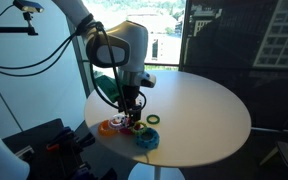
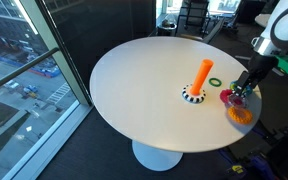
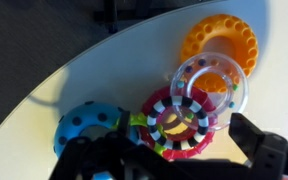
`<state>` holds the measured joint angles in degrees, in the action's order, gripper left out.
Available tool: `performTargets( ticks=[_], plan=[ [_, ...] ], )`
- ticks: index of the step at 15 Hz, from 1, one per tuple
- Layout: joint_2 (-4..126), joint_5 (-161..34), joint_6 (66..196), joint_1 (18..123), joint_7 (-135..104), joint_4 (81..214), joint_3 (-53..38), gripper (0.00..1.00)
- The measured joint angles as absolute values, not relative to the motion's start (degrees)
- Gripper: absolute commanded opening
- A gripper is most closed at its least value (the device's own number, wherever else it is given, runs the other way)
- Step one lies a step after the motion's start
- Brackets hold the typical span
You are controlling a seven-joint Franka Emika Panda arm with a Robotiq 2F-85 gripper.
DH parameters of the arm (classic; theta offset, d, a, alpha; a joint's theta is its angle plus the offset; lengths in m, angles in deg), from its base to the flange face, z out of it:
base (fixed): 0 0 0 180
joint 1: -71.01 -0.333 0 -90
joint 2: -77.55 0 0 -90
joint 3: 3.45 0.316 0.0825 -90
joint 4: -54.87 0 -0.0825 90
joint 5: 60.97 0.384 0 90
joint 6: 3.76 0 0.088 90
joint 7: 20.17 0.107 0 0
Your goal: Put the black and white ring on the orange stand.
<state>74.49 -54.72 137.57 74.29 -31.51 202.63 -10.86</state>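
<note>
The robot will next lower its gripper over the black and white ring (image 3: 179,118) and close on the ring's outer rim, since the ring is below the gripper, between the open fingers.
The black and white ring (image 3: 179,118) lies flat on a red ring (image 3: 199,143) in the wrist view, partly under a clear beaded ring (image 3: 212,82). My gripper (image 3: 184,160) is open just above this pile, with one dark finger on each side of it. In the exterior views the gripper (image 1: 132,108) (image 2: 242,92) hangs low over the rings at the table's edge. The orange stand (image 2: 205,74) is upright on a round black-and-white patterned base, a short way from the gripper toward the middle of the table.
An orange ring (image 3: 220,40) (image 2: 241,114) and a blue dotted ring (image 3: 88,126) (image 1: 146,138) lie beside the pile. A green ring (image 2: 215,82) (image 1: 154,120) lies near the stand. The round white table's edge (image 2: 114,125) is close to the rings.
</note>
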Motion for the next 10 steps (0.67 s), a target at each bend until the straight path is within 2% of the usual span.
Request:
performTargets(
  ticks=[10],
  plan=[
    [71.8,-48.7,138.9,75.2,-36.1,201.6,-10.5,1.00]
  ],
)
